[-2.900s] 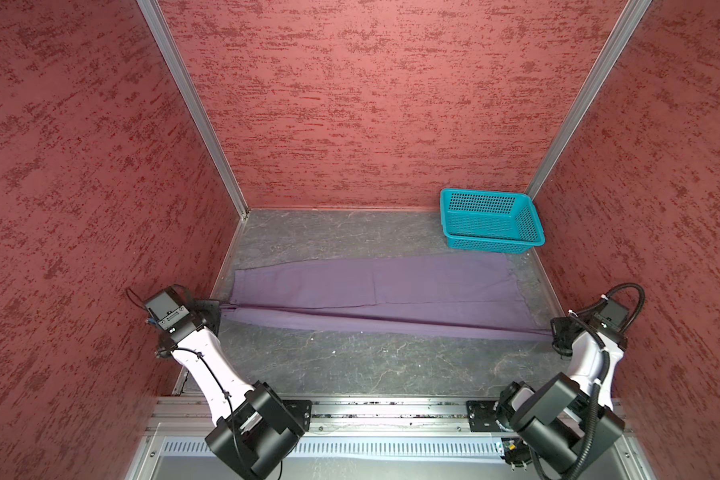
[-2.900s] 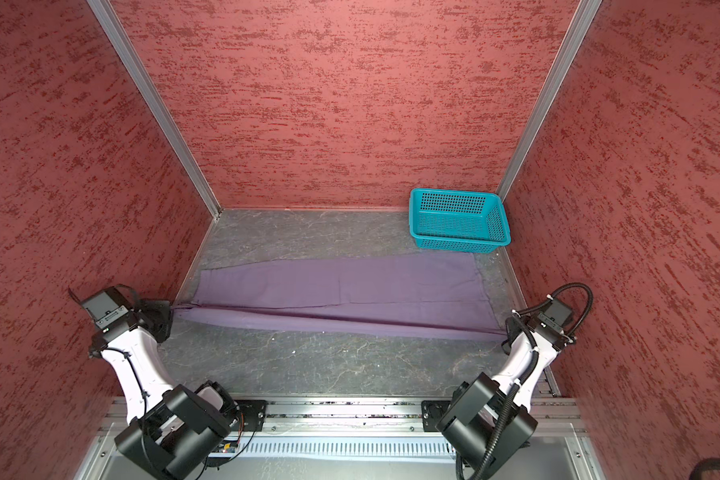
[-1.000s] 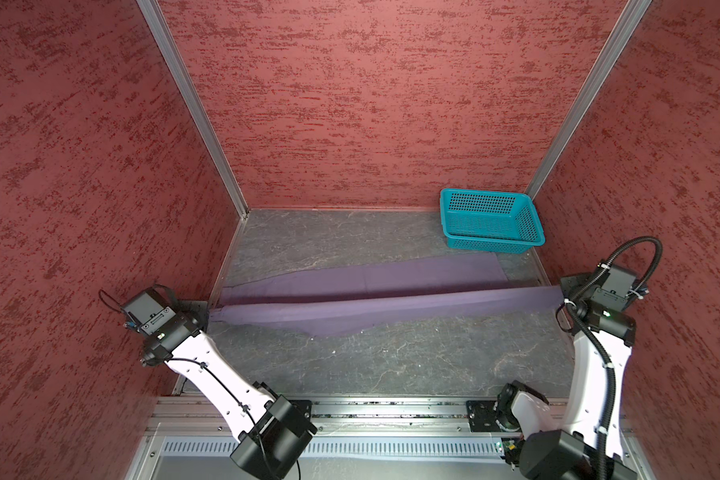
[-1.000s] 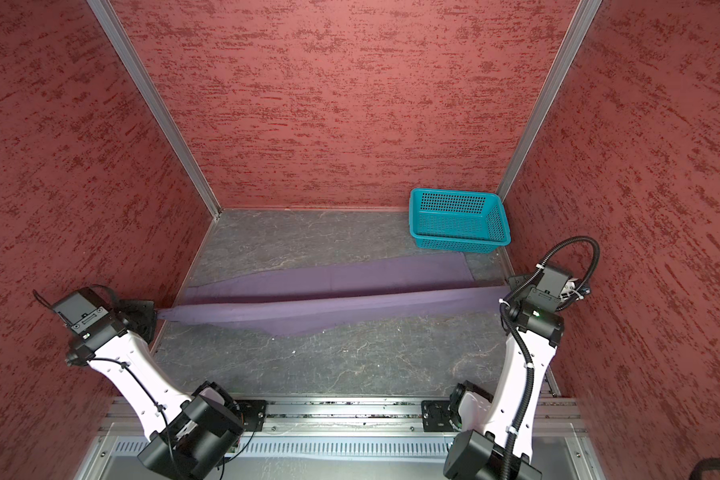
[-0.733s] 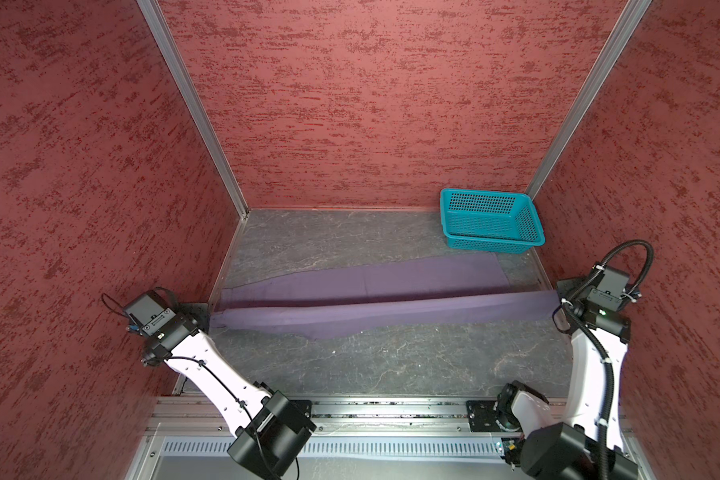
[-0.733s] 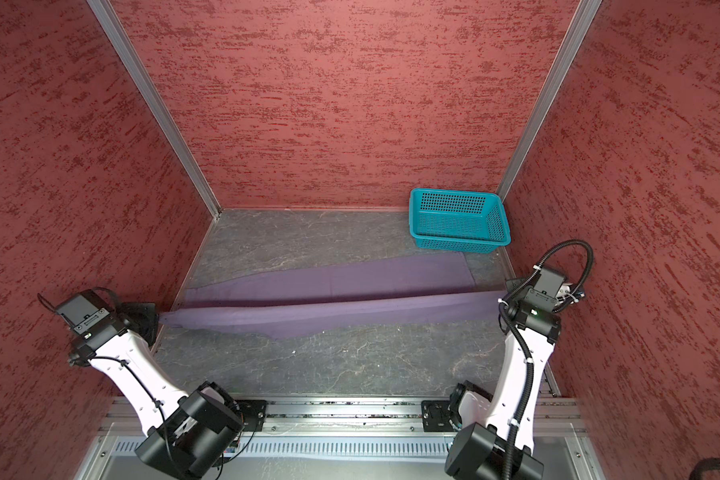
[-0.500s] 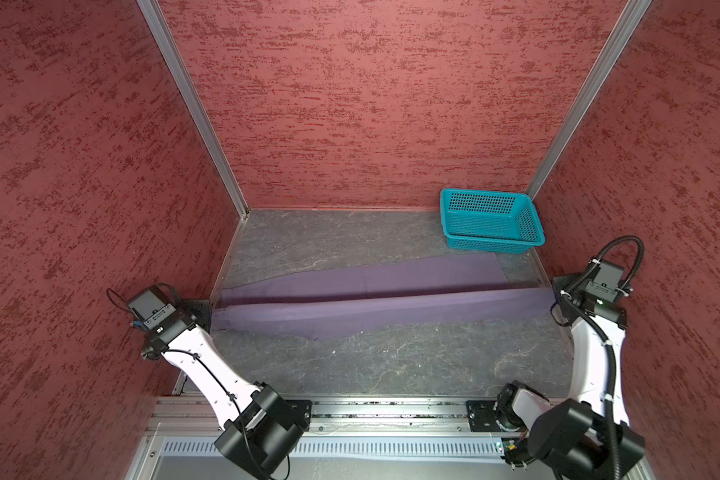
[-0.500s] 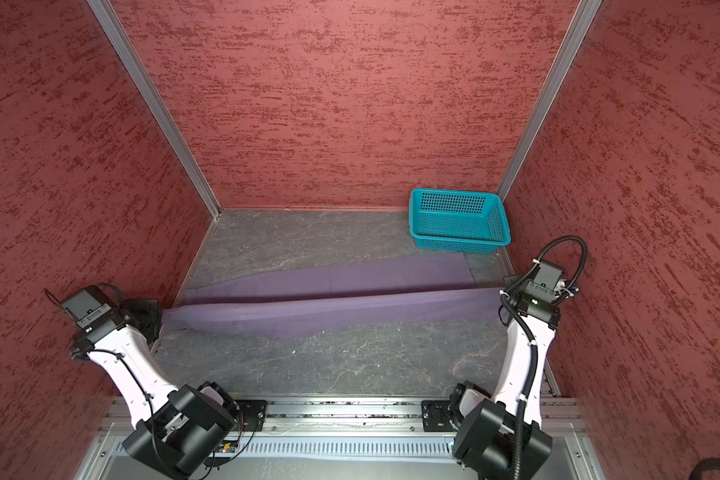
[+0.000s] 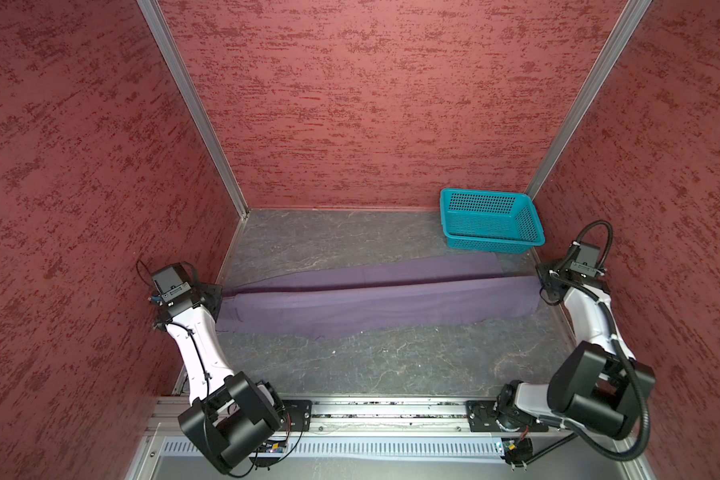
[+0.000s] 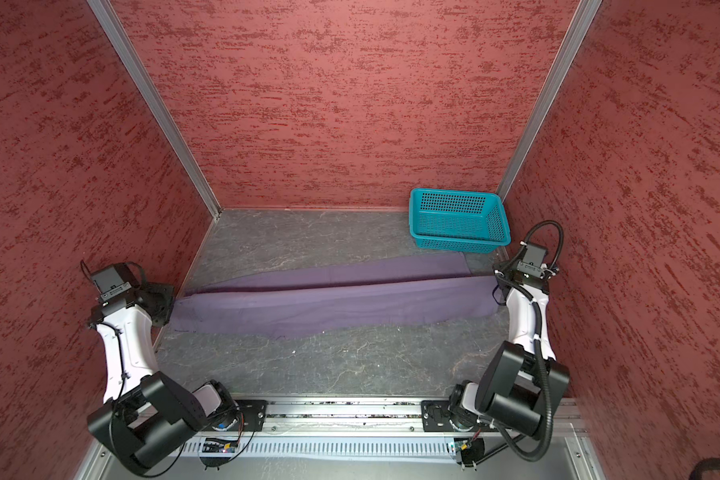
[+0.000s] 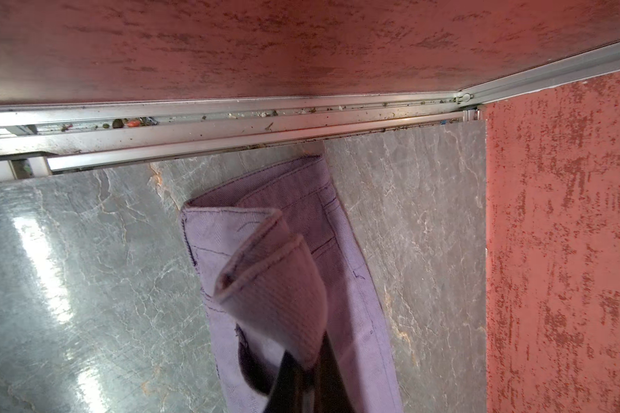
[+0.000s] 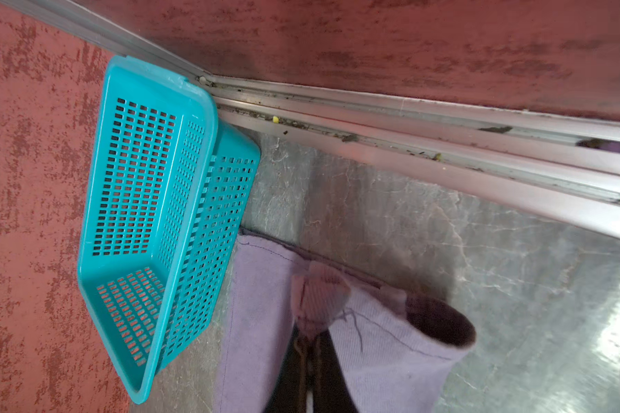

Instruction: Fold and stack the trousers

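Note:
The right gripper brings the raised half it holds outward and down onto the uncovered far corner by the basket [image 9: 490, 258] next, and releases it there.
The lavender trousers [image 9: 371, 299] [image 10: 329, 303] stretch across the grey table from left to right in both top views, the near half raised and folded towards the far half. At their left end, my left gripper [image 9: 218, 291] [image 10: 170, 305] is shut on the trousers. The left wrist view shows its jaws [image 11: 306, 372] pinching a stitched fold of the trousers [image 11: 265, 279]. At the right end, my right gripper [image 9: 542, 286] [image 10: 497, 291] is shut on them too. The right wrist view shows it [image 12: 308, 343] pinching cloth beside an open leg hem [image 12: 391, 350].
A teal perforated basket [image 9: 491, 243] [image 10: 458, 245] [image 12: 151, 214] stands empty at the back right corner, just behind the trousers' right end. Red walls close in three sides. A metal rail [image 9: 391, 409] runs along the front edge. Bare grey table [image 9: 371, 365] lies in front.
Both grippers have gone up, still holding the trousers' ends. The lifted edge has risen, and more of the cloth now hangs from it.

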Controlling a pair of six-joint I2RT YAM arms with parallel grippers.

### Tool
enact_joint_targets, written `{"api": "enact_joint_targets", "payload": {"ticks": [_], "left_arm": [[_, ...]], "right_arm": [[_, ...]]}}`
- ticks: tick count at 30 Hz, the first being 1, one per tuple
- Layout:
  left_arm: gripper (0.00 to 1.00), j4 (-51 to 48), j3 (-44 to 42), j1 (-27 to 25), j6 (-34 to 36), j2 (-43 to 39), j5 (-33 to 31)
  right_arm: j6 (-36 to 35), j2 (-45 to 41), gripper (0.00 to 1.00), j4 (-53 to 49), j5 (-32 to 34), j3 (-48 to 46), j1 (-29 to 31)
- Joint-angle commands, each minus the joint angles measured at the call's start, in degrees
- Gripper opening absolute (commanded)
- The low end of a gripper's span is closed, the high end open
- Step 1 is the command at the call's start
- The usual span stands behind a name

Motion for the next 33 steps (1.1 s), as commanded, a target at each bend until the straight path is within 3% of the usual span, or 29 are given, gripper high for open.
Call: {"api": "enact_joint_targets", "payload": {"ticks": [1, 9, 25, 31, 33], "left_arm": [[0.00, 7.0, 2.8, -0.5, -0.1, 1.7, -7.4], [0.00, 8.7, 4.5, -3.1, -0.1, 6.8, -9.7], [0.00, 12.7, 3.8, -8.3, -0.4, 15.8, -13.2], [0.00, 12.6, 7.5, -9.7, 0.4, 21.8, -13.6], [0.05, 11.7, 9.9, -10.2, 0.8, 24.5, -13.4]], "right_arm": [[1.0, 2.6, 0.00, 6.9, 5.4, 4.2, 0.9], [0.6, 12.5, 0.00, 6.8, 8.4, 11.3, 4.7], [0.9, 26.6, 0.00, 10.6, 8.4, 11.4, 7.8], [2.2, 30.7, 0.00, 11.5, 7.6, 14.1, 8.0], [3.5, 31.9, 0.06, 12.0, 6.4, 15.1, 8.0]]}}
